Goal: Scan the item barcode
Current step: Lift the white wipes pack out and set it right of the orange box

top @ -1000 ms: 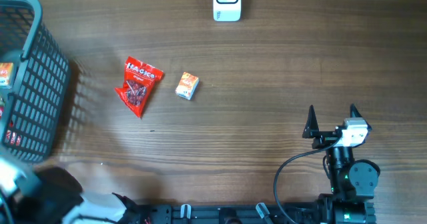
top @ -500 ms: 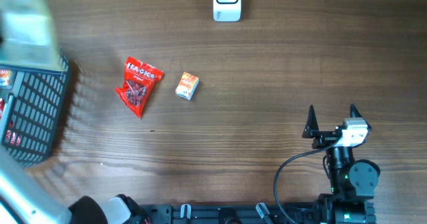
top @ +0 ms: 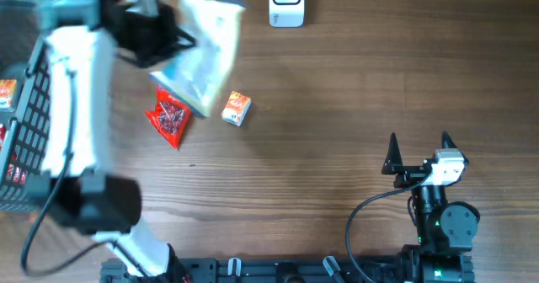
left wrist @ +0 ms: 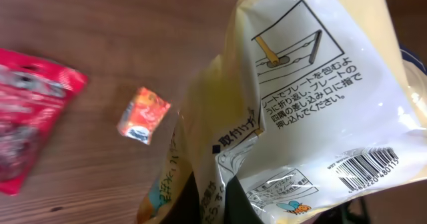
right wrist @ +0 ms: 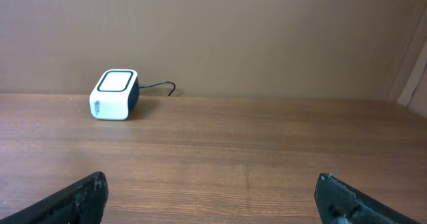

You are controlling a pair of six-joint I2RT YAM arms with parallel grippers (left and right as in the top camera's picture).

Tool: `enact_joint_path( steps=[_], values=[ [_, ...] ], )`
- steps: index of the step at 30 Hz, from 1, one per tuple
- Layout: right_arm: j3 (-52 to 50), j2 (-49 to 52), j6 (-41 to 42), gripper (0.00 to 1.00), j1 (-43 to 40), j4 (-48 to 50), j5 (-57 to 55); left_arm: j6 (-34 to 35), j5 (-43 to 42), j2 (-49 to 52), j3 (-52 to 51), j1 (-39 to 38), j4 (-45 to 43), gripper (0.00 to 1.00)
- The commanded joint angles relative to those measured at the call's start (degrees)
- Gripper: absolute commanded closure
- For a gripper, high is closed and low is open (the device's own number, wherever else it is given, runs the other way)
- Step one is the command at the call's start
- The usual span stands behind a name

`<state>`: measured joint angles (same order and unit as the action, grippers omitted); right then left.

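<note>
My left gripper lowers the bag toward the right in the overhead view next, since the table there, beside the small orange box, is bare.
My left gripper [top: 173,34] is shut on a fold of a pale yellow bag of floor wiper sheets and holds it above the table's back left. In the left wrist view the bag [left wrist: 300,97] fills the middle and right of the frame, with its barcode [left wrist: 370,171] at the lower right and my dark fingers [left wrist: 243,204] pinching the lower edge. The white scanner [top: 286,3] stands at the back edge, to the right of the bag, and also shows in the right wrist view [right wrist: 113,94]. Near the front right, my right gripper [top: 418,148] rests open and holds nothing.
A red snack bag [top: 168,119] and a small orange box [top: 237,109] lie on the table below the held bag. A dark mesh basket [top: 34,114] holding more packets stands at the left edge. The left arm spans the left side.
The left arm has swung up from the basket side and across to the right, carrying the pale bag over the red bag toward the scanner. The right arm has not moved.
</note>
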<state>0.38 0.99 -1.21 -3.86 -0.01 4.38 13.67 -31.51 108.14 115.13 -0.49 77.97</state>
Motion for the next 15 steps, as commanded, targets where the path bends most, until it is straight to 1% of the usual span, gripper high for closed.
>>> enact_joint_path(
  steps=[1,7,9,15],
  values=[
    [-0.09,-0.46,-0.26,0.00,-0.28,0.09,-0.98,0.31,1.49,6.23,-0.98,-7.43,-0.79,0.96],
    [-0.09,-0.46,-0.26,0.00,-0.28,0.09,-0.98,0.70,1.68,14.58,-3.65,-15.19,-4.13,0.96],
    [-0.09,-0.46,-0.24,0.00,-0.28,0.09,-0.98,2.93,3.41,16.61,-4.74,-17.27,-5.60,0.96],
    [-0.09,-0.46,-0.24,0.00,-0.28,0.09,-0.98,7.67,17.11,18.53,-6.51,-21.11,-6.49,0.96]
  ],
)
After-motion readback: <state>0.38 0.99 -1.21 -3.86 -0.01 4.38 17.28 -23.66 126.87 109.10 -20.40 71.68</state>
